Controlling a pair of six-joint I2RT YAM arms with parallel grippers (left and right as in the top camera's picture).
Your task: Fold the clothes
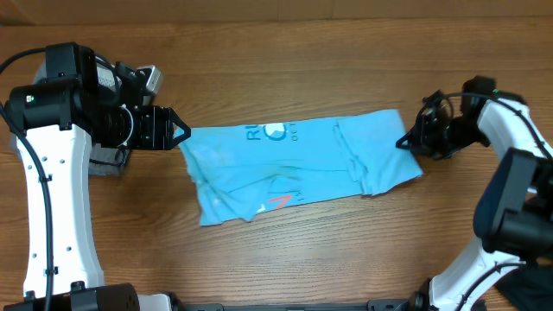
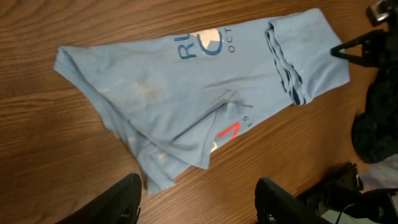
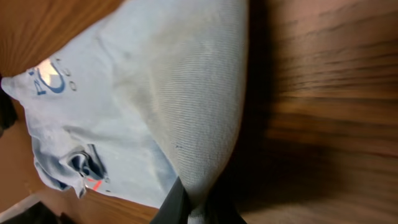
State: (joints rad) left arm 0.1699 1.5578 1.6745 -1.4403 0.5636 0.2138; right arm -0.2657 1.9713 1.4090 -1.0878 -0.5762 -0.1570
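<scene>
The robot's right gripper will lift the shirt's pinched edge to the left in the overhead view and let go of it on the shirt's lettered middle [image 1: 280,162] [image 3: 69,121], because the shirt is still lying long.
The clothes in view are chiefly a light-blue T-shirt [image 1: 294,164] with lettering and a small red mark, lying folded into a long strip across the middle of the table. My right gripper [image 1: 406,141] is shut on the shirt's right edge. In the right wrist view the cloth [image 3: 161,93] is pinched between the fingertips [image 3: 180,205] and bulges up from them. My left gripper [image 1: 179,131] hovers open at the shirt's left end. In the left wrist view its fingers [image 2: 118,202] stand wide apart over bare wood just short of the shirt's corner [image 2: 158,168].
A grey bundle [image 1: 108,161] lies under the left arm at the table's left. A black garment [image 1: 529,289] sits at the front right corner. Bare wood surrounds the shirt.
</scene>
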